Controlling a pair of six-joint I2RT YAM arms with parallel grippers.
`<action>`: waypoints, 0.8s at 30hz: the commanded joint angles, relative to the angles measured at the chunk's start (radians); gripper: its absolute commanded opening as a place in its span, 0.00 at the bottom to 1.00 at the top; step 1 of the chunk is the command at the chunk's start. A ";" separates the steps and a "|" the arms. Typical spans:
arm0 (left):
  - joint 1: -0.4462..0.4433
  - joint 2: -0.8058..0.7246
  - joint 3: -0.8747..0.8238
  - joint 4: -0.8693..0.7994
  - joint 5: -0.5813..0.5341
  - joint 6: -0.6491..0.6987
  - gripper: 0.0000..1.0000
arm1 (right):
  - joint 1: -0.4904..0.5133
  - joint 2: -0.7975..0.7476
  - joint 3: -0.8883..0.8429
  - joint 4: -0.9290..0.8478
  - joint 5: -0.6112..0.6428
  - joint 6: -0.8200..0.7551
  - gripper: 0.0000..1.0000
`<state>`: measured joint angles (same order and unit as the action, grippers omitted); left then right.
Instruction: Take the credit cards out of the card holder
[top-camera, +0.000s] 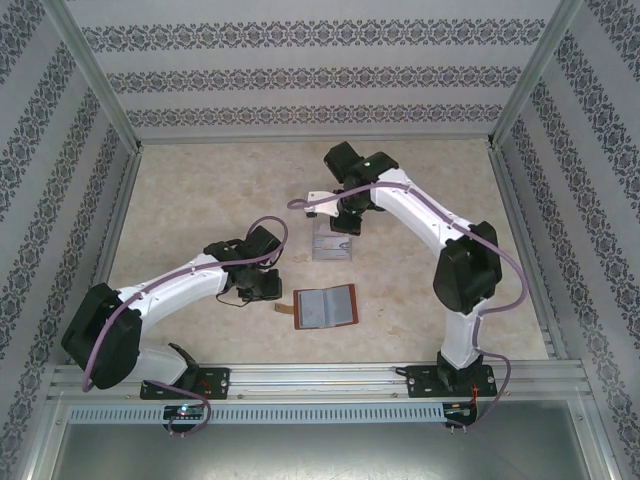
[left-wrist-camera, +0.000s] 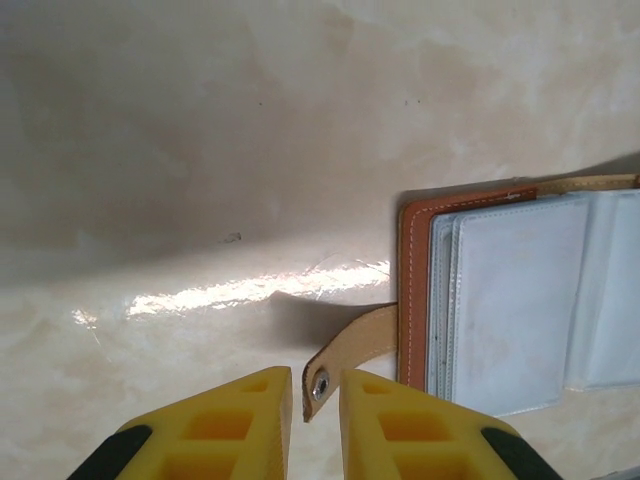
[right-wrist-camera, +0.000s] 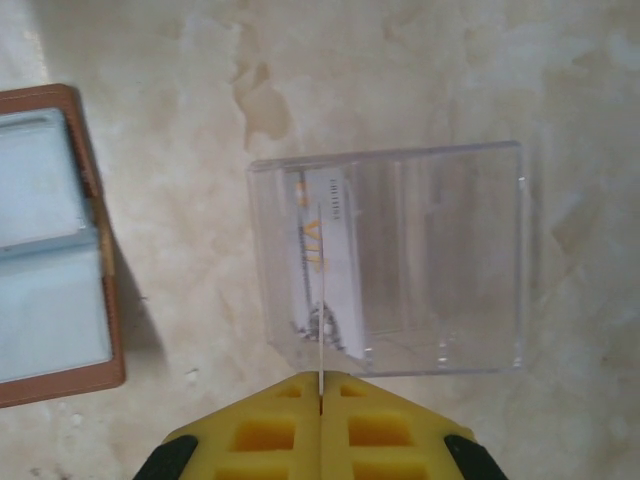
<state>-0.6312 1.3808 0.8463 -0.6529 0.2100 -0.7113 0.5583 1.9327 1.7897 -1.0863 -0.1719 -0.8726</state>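
The robot's right gripper will move outward and down into the empty part of the clear tray, because the edge-on card now hangs over the card already lying there.
The card holder (top-camera: 325, 307) lies open on the table, reddish-brown outside with blue-grey sleeves facing up (left-wrist-camera: 510, 300). Its side tab (left-wrist-camera: 355, 340) curls up off the table, and the snap end sits below the narrowly set jaws of my left gripper (left-wrist-camera: 315, 400), at the holder's left side (top-camera: 262, 288). My right gripper (right-wrist-camera: 320, 385) is shut on a credit card (right-wrist-camera: 320, 360) seen edge-on. It hangs over the near left part of a clear plastic tray (right-wrist-camera: 450, 250). From above, a pale part of the arm (top-camera: 322, 197) sticks out left of the right gripper (top-camera: 342, 207). Another credit card (right-wrist-camera: 338, 290) lies in the tray.
The clear tray (top-camera: 333, 243) sits mid-table, beyond the holder. The holder's brown edge (right-wrist-camera: 110, 310) is at the left of the right wrist view. Metal frame rails and patterned walls (top-camera: 80, 200) close in the marbled table (top-camera: 200, 190) on three sides.
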 joint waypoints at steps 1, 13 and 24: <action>0.020 -0.016 0.014 -0.047 -0.014 0.009 0.22 | -0.019 0.072 0.090 -0.096 -0.016 -0.068 0.06; 0.048 0.012 0.035 -0.062 -0.001 0.035 0.22 | -0.046 0.286 0.302 -0.191 -0.041 -0.101 0.06; 0.075 0.013 0.037 -0.074 -0.001 0.053 0.22 | -0.035 0.410 0.425 -0.288 -0.105 -0.103 0.07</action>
<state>-0.5713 1.3926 0.8597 -0.6823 0.2089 -0.6838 0.5194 2.3100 2.1761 -1.2942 -0.2287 -0.9504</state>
